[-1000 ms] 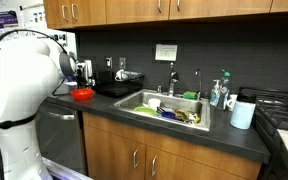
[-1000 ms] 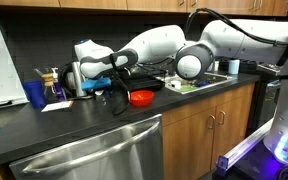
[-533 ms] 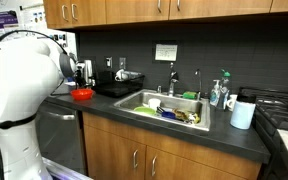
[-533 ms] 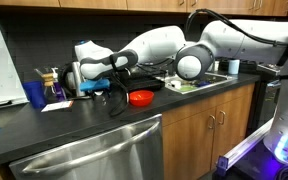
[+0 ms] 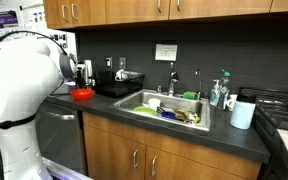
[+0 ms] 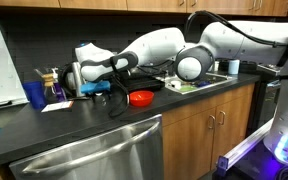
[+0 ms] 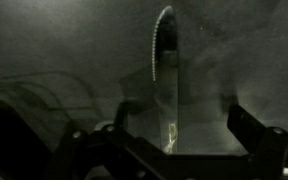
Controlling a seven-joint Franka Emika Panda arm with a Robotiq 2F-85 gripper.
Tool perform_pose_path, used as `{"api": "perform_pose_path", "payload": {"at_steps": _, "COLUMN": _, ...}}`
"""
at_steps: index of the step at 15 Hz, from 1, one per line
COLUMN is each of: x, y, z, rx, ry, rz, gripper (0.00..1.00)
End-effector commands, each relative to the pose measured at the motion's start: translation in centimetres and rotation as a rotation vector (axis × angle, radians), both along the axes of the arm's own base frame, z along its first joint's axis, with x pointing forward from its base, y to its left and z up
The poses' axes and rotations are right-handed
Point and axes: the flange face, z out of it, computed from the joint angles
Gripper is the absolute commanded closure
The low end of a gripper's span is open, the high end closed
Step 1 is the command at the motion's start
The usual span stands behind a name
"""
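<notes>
My gripper closes its wide-open fingers on the untoothed end of the thin dark flat utensil next, since that end already lies between them, untouched.
In the dark wrist view my gripper point(image 7: 184, 122) is open, its two dark fingers wide apart. Between them, a little beyond, a long narrow pale thing point(image 7: 165, 75) with a toothed left edge lies flat on the counter; neither finger touches it. In both exterior views the gripper point(image 6: 85, 78) point(image 5: 84, 72) hangs at the back of the dark counter by the wall. Just in front of it on the counter sits a red bowl point(image 6: 141, 98) point(image 5: 82, 95). The pale thing is a table knife.
A blue cup point(image 6: 35, 94) and a small bottle point(image 6: 52, 85) stand beside the gripper. A black tray point(image 5: 119, 87), a sink point(image 5: 144, 100) full of dishes, soap bottles point(image 5: 217, 93), a white cup point(image 5: 242, 114) and a stove point(image 5: 284, 120) follow along the counter.
</notes>
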Motion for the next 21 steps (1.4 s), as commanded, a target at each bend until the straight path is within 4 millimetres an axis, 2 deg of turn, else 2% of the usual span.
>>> {"api": "perform_pose_path", "payload": {"at_steps": 1, "x": -0.09, "y": 0.12, "z": -0.42, "rx": 0.009, "ry": 0.005, "rz": -0.003, "gripper": 0.19}}
{"api": "perform_pose_path", "payload": {"at_steps": 7, "x": -0.15, "y": 0.51, "z": -0.02, "rx": 0.019, "ry": -0.013, "rz": 0.008, "gripper": 0.51}}
{"api": "perform_pose_path", "payload": {"at_steps": 9, "x": -0.12, "y": 0.51, "z": 0.08, "rx": 0.021, "ry": -0.016, "rz": 0.008, "gripper": 0.54}}
{"api": "perform_pose_path", "payload": {"at_steps": 10, "x": -0.06, "y": 0.41, "z": -0.02, "rx": 0.021, "ry": -0.014, "rz": 0.006, "gripper": 0.49}}
{"api": "perform_pose_path", "payload": {"at_steps": 14, "x": 0.07, "y": 0.19, "z": -0.14, "rx": 0.021, "ry": -0.012, "rz": 0.000, "gripper": 0.49}}
{"api": "perform_pose_path", "payload": {"at_steps": 15, "x": 0.08, "y": 0.17, "z": -0.12, "rx": 0.020, "ry": -0.012, "rz": -0.001, "gripper": 0.58}}
{"api": "perform_pose_path", "payload": {"at_steps": 16, "x": 0.07, "y": 0.20, "z": -0.03, "rx": 0.021, "ry": -0.013, "rz": -0.001, "gripper": 0.72}}
{"api": "perform_pose_path", "payload": {"at_steps": 17, "x": 0.06, "y": 0.27, "z": 0.04, "rx": 0.022, "ry": -0.016, "rz": 0.001, "gripper": 0.75}}
{"api": "perform_pose_path", "payload": {"at_steps": 20, "x": 0.06, "y": 0.30, "z": 0.11, "rx": 0.021, "ry": -0.020, "rz": 0.001, "gripper": 0.96}}
{"api": "perform_pose_path", "payload": {"at_steps": 21, "x": 0.12, "y": 0.22, "z": 0.06, "rx": 0.021, "ry": -0.021, "rz": 0.000, "gripper": 1.00}}
